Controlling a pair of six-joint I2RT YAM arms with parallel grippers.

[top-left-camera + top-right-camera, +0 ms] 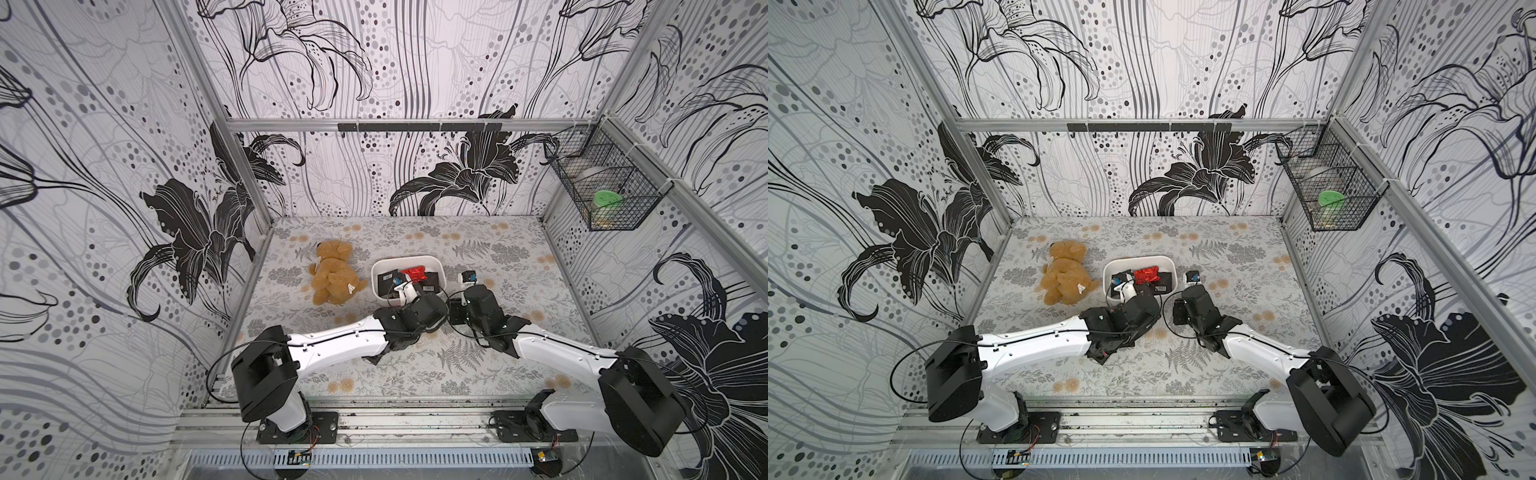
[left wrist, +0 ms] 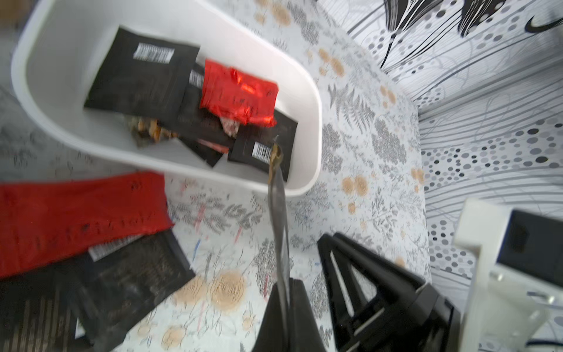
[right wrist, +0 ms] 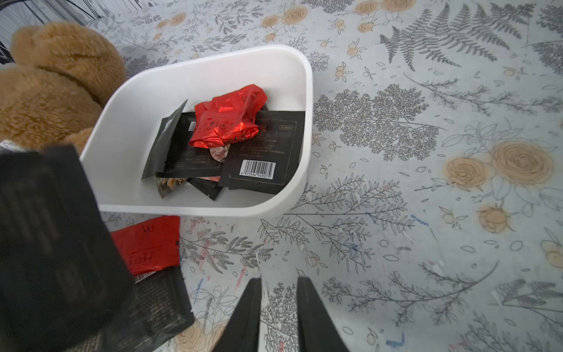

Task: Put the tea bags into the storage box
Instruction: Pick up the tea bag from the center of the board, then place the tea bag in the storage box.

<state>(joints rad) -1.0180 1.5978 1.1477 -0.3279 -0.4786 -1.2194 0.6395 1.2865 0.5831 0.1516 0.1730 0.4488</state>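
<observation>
Next, my left gripper moves outward and toward the teddy bear, over the box's black tea bags, to free the thin tea bag, since its fingers are outside the box's rim.
The white storage box (image 1: 409, 259) (image 3: 307, 122) sits mid-table and holds several tea bags: crumpled red foil (image 3: 228, 122) on top of black sachets, one with a barcode (image 3: 259, 167). My left gripper (image 2: 288, 283) (image 1: 398, 286) hovers at the box's near edge, shut on a thin tea bag (image 2: 278, 207) that shows edge-on. A red tea bag (image 3: 149, 243) and a black tea bag (image 3: 158, 304) lie on the table just in front of the box. My right gripper (image 3: 279, 279) (image 1: 467, 278) is low beside the box's right end, jaws slightly apart with only tablecloth between them.
A brown teddy bear (image 1: 332, 274) lies against the box's left side. A black wire basket (image 1: 602, 183) hangs on the right wall. Both wrists are close together in front of the box. The floral tablecloth (image 1: 498, 249) stretches right and behind.
</observation>
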